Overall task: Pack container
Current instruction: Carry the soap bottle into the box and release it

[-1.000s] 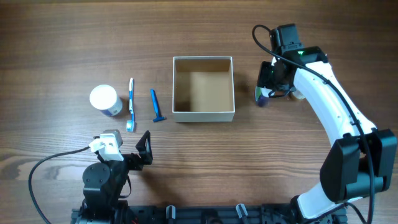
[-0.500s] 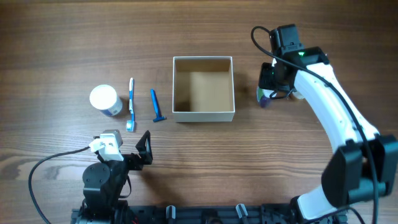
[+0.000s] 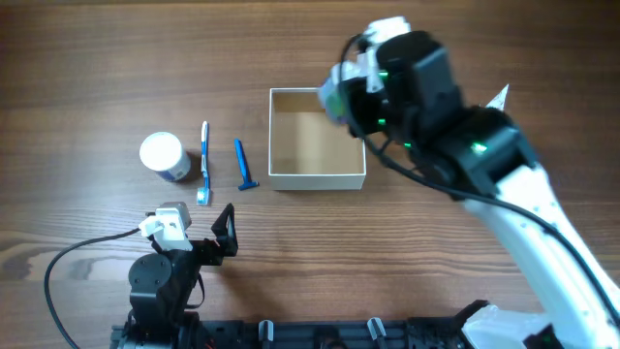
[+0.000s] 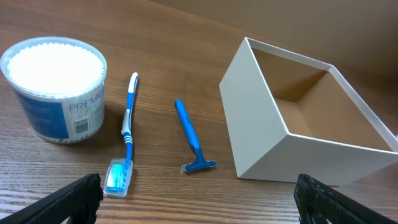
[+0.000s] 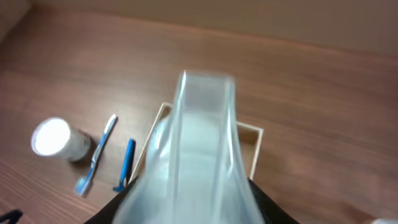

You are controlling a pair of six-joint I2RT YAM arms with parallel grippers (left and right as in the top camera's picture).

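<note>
My right gripper lowers the held soap bottle [image 5: 196, 143] into the empty container [image 3: 316, 178] next, beside the container's side farthest from the razor, then opens.
The container [image 3: 316, 178] is a square white-walled box with a tan inside, at the table's middle. It also shows in the left wrist view [image 4: 261, 137] and the right wrist view [image 5: 257, 146]. My right gripper [image 5: 193, 208] is shut on a soap bottle with a pale translucent top [image 5: 196, 143] and holds it high over the container's far right corner; the soap bottle shows in the overhead view [image 3: 334, 94]. My left gripper [image 4: 199, 199] is open and empty, low at the table's front left [image 3: 225, 235].
Left of the container lie a blue razor [image 3: 242, 165], a blue-and-white toothbrush [image 3: 204, 160] and a round white-lidded jar [image 3: 163, 155]. They also show in the left wrist view: razor [image 4: 189, 134], toothbrush [image 4: 127, 124], jar [image 4: 56, 87].
My right arm has risen from the table right of the container and swung left over the container's far right corner, carrying the soap bottle. The left arm has not moved.
</note>
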